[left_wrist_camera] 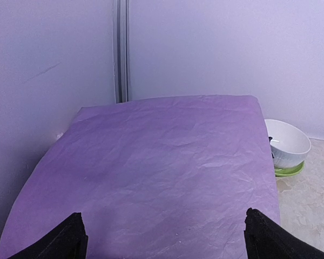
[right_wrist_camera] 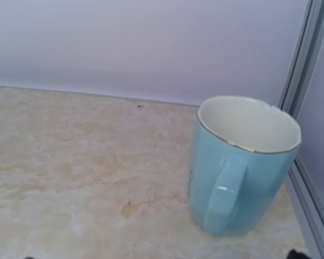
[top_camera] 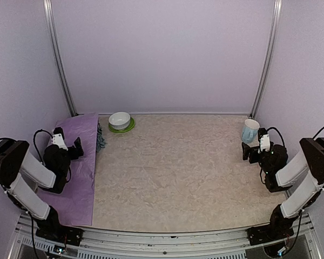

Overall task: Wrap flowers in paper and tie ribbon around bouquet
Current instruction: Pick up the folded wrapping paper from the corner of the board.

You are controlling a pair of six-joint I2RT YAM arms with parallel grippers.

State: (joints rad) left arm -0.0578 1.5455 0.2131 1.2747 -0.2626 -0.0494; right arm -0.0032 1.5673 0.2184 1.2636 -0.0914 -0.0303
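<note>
I should move my left gripper to the right in the top view and down onto the lilac paper's edge near the clump, since bare tabletop borders it there.
The lilac paper (top_camera: 78,172) lies flat along the table's left side and fills the left wrist view (left_wrist_camera: 162,162). My left gripper (top_camera: 68,139) hovers over its far half, open and empty, its black fingertips (left_wrist_camera: 75,229) wide apart above the sheet. A small dark blue-green clump (top_camera: 100,137) pokes out at the paper's right edge; it is too small to tell whether it is the flowers. The ribbon and the bouquet are out of view. My right gripper (top_camera: 254,143) is at the far right, open and empty, just short of a light blue mug (right_wrist_camera: 240,167).
A white bowl (top_camera: 120,119) on a green plate (top_camera: 129,128) stands at the back, just right of the paper, and also shows in the left wrist view (left_wrist_camera: 286,143). The blue mug (top_camera: 250,129) stands near the right wall. Walls and metal posts enclose the table.
</note>
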